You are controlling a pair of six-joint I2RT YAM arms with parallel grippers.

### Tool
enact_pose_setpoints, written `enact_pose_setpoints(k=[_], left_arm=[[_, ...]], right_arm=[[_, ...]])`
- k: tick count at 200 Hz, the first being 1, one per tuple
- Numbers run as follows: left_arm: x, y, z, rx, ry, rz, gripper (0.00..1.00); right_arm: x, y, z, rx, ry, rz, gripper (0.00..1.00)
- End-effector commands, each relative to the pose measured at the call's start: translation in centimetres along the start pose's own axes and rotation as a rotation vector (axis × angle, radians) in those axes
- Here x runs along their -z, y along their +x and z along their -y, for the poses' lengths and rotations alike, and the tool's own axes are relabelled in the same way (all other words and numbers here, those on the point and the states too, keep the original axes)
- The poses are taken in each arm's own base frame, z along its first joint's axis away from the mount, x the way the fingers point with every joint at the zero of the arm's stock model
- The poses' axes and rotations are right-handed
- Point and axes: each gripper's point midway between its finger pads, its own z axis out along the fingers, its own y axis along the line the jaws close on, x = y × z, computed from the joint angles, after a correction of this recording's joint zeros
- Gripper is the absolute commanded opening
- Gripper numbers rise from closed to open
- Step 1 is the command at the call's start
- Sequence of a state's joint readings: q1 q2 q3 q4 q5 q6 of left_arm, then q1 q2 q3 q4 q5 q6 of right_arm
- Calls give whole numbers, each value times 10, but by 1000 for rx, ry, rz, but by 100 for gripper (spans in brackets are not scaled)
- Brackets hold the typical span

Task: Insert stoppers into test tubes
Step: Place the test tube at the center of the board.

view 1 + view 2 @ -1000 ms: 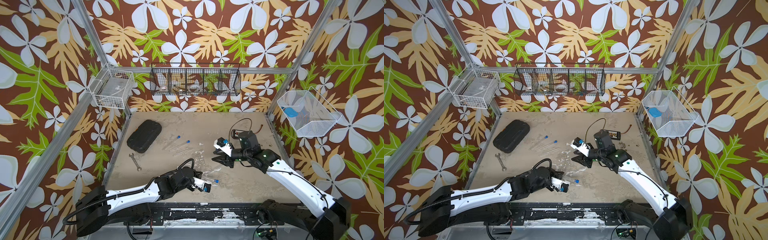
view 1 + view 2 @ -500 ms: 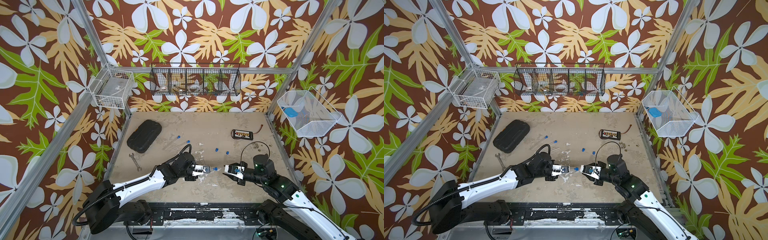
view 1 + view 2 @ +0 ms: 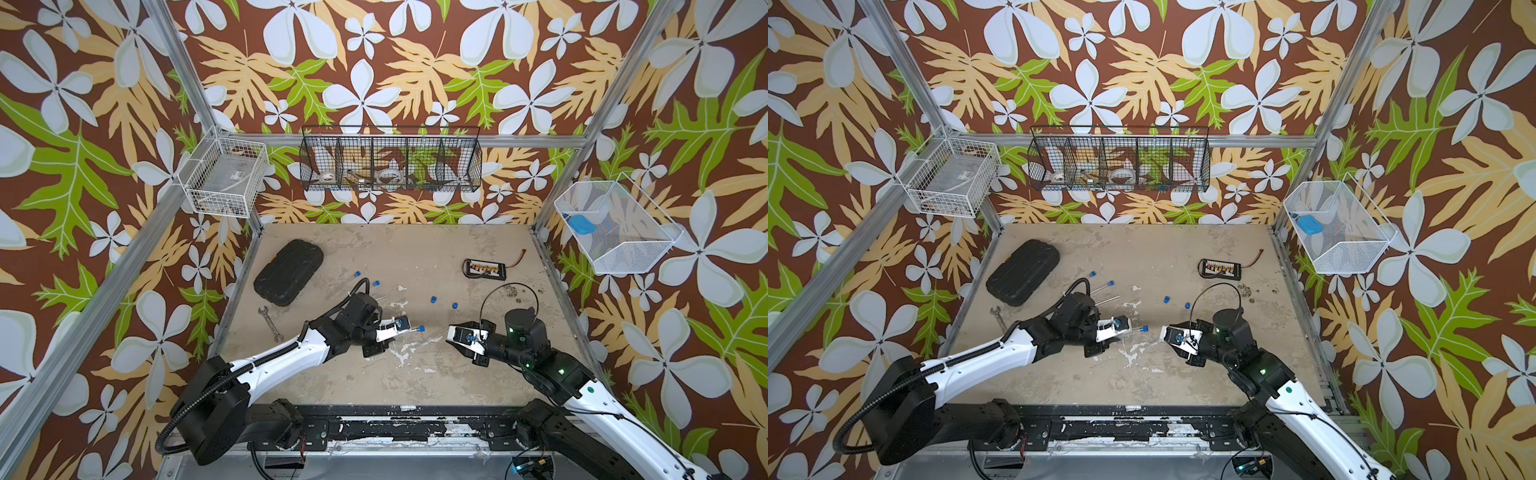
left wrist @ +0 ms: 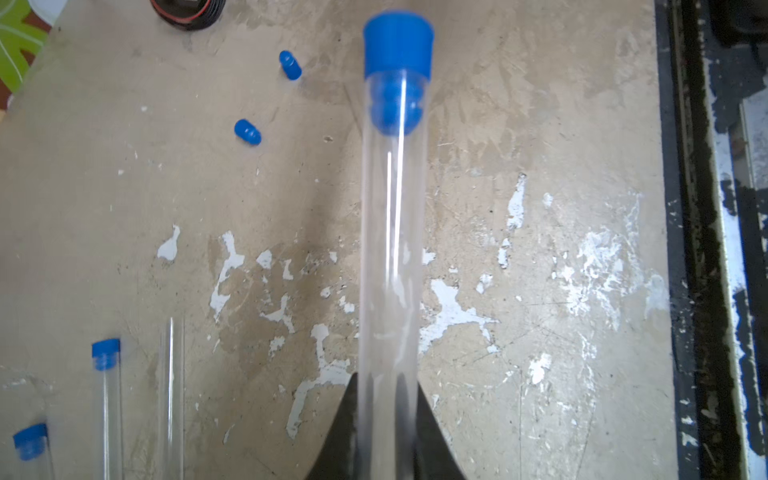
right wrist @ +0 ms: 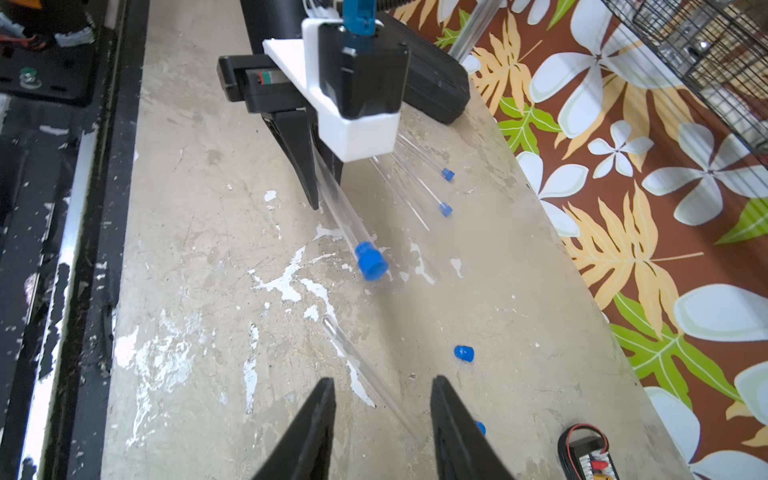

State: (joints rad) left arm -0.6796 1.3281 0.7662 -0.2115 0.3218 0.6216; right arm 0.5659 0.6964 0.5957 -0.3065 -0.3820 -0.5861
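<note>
My left gripper moves outward and down to clear tabletop between the empty tubes next and releases, as the blue stopper [image 3: 421, 328] already sits in the tube's end.
My left gripper [image 3: 395, 332] [image 3: 1121, 331] [image 4: 386, 376] is shut on a clear test tube [image 4: 390, 249] held level above the table. A blue stopper [image 4: 398, 45] [image 3: 421, 328] [image 5: 371, 262] sits in the tube's free end, pointing at my right gripper [image 3: 451, 333] [image 5: 382, 380]. That gripper stands open and holds nothing. An empty test tube [image 5: 365, 370] lies on the table and runs under the gap between its fingers. Two loose stoppers [image 3: 433, 299] [image 3: 454, 305] lie behind it. Two stoppered tubes [image 4: 105, 353] [image 4: 30, 440] and one empty tube [image 4: 170, 395] lie beside the left arm.
A black case [image 3: 289, 272] and a grey wrench [image 3: 270, 324] lie at the left. A connector board with wires [image 3: 484, 268] lies at the back right. Wire baskets hang on the walls; the right one [image 3: 615, 249] holds a flat light-blue object [image 3: 582, 224].
The right arm has moved a little down and toward the front and now faces the left gripper. The left gripper has carried its tube away from the front edge toward the middle.
</note>
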Motion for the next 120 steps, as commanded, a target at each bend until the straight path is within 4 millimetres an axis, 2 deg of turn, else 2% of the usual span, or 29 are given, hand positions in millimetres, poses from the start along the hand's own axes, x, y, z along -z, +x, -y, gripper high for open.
enact_pose_setpoints(k=[1, 25, 50, 76, 120], left_arm=[[-5, 6, 1, 142, 83, -22, 0], [-24, 22, -4, 228, 103, -126, 0], [-41, 34, -16, 332, 86, -236, 0], [-53, 39, -29, 414, 55, -305, 0], [-67, 51, -38, 445, 25, -379, 0]], right_arm=[[-1, -14, 27, -178, 98, 20, 43], [-10, -8, 34, -260, 102, -39, 43], [-15, 1, 32, -300, 103, -55, 42], [-13, 5, 29, -316, 121, -32, 43], [-5, 8, 29, -317, 161, -13, 43]])
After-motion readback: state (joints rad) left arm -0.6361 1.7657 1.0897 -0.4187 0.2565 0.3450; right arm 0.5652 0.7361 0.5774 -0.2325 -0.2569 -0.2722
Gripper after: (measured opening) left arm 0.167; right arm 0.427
